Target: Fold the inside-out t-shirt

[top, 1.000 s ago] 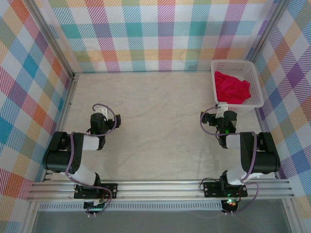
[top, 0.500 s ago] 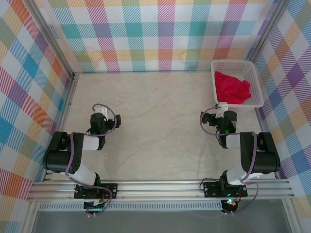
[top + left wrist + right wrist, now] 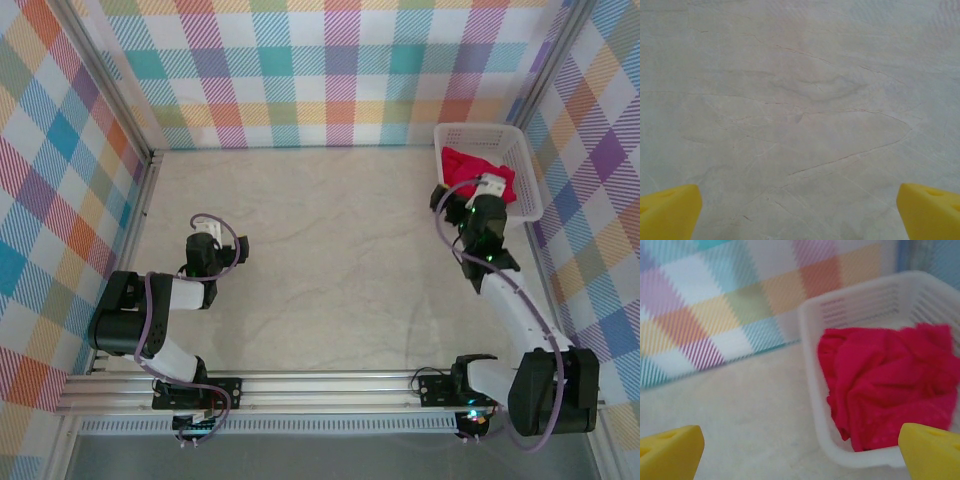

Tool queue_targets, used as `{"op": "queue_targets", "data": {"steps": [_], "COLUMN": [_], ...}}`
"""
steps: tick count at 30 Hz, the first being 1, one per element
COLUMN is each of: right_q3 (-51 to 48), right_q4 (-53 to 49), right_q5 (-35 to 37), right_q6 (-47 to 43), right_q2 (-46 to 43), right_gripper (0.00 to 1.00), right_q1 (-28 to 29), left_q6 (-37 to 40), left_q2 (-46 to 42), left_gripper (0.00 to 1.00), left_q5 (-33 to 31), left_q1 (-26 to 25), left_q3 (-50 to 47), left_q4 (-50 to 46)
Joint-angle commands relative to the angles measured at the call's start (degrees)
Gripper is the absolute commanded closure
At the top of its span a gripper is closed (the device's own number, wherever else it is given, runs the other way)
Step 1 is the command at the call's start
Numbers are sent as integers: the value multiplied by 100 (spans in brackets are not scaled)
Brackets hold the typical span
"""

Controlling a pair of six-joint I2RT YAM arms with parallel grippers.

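Observation:
The t-shirt (image 3: 462, 161) lies bunched inside the basket beyond its near rim, so I should next move my right gripper outward past that rim and down onto the t-shirt's folds.
The inside-out t-shirt (image 3: 462, 161) is a crumpled bright red heap lying in the white mesh basket (image 3: 478, 128) at the far right of the table. In the right wrist view the t-shirt (image 3: 885, 385) lies bunched behind the basket's near corner (image 3: 812, 355). My right gripper (image 3: 479, 192) is stretched out to the basket's near edge, partly covering the shirt from above; in its own view the gripper (image 3: 800, 455) is open, with its yellow fingertips (image 3: 670, 450) wide apart and nothing between them. My left gripper (image 3: 208, 232) rests low at the left, and its wrist view shows it (image 3: 800, 215) open over bare tabletop.
Checkered walls (image 3: 300, 70) close the table in at the back and both sides, with metal frame posts (image 3: 140, 190) at the corners. The basket stands against the right wall. The marbled tabletop (image 3: 330, 260) stretches between the two arms.
My right arm has unfolded and reached forward from its tucked pose to the basket's near edge. The left arm has not moved. Both grippers stay open.

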Motion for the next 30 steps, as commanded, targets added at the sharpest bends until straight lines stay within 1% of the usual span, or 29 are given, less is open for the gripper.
{"op": "queue_targets", "data": {"steps": [1,3,6,9,10,11,12,13,14,15,17,19,20,22,23,24,25,26,27,28,30], "right_q3": [593,898,1786,2907,3239,3541,3880,4153,4446,4688,5030,5224,5322,5489,5560,5631,5659,5623,5490,5249,4688], "right_q4": [-1633,-1378,-1762,-2424,-2583,-2723,-2903,-3043,-3224,-3354,-3499,-3530,-3512,-3514,-3538,-3567,-3589,-3587,-3527,-3363,-2953], "right_q5": [439,124,-118,-762,-940,-1060,-1120,-1125,-1100,-1064,-1006,-1011,-1046,-1147,-1187,-1253,-1304,-1309,-1303,-1285,-1252], "right_q6": [1489,1422,1811,2180,2225,2250,2262,2272,2293,2323,2418,2539,2568,2620,2639,2643,2623,2639,2678,2715,2734], "right_q2": [393,788,1704,2849,3204,3491,3799,4047,4305,4518,4867,5150,5276,5472,5526,5574,5566,5500,5353,5135,4616], "right_gripper": [0,0,0,15,20,22,24,23,23,23,24,28,31,40,47,59,75,86,97,100,100], "right_q1": [-223,-298,-483,-767,-835,-872,-888,-900,-904,-904,-903,-902,-901,-905,-904,-898,-905,-893,-891,-880,-830], "left_q6": [45,39,40,46,119,161,-22,-148,-189,-252,-623,-1551,-1726,-1632,-1672,-1964,-2459,-2887,-3103,-3104,-3090], "left_q2": [-7,-6,-6,-32,-219,-566,-1018,-1398,-1751,-2100,-2707,-3192,-3373,-3684,-3849,-3972,-4055,-4098,-4134,-4148,-4124], "left_gripper": [0,0,0,0,0,0,0,0,0,0,0,0,0,0,0,0,0,0,0,0,0], "left_q5": [63,62,65,49,121,83,-234,-372,-286,-168,-98,-591,-729,-457,-361,-461,-791,-1099,-1283,-1280,-1051], "left_q1": [36,34,36,35,3,-66,-161,-211,-231,-272,-339,-335,-331,-317,-315,-310,-311,-308,-300,-294,-288], "left_q3": [117,119,117,92,130,252,587,916,1185,1355,1547,1810,1917,1879,1797,1725,1679,1656,1654,1676,1690], "left_q4": [94,84,83,163,-106,-619,-1771,-2559,-3130,-3565,-4068,-4996,-5456,-5711,-5717,-5790,-5945,-6269,-6396,-6457,-6462]}}
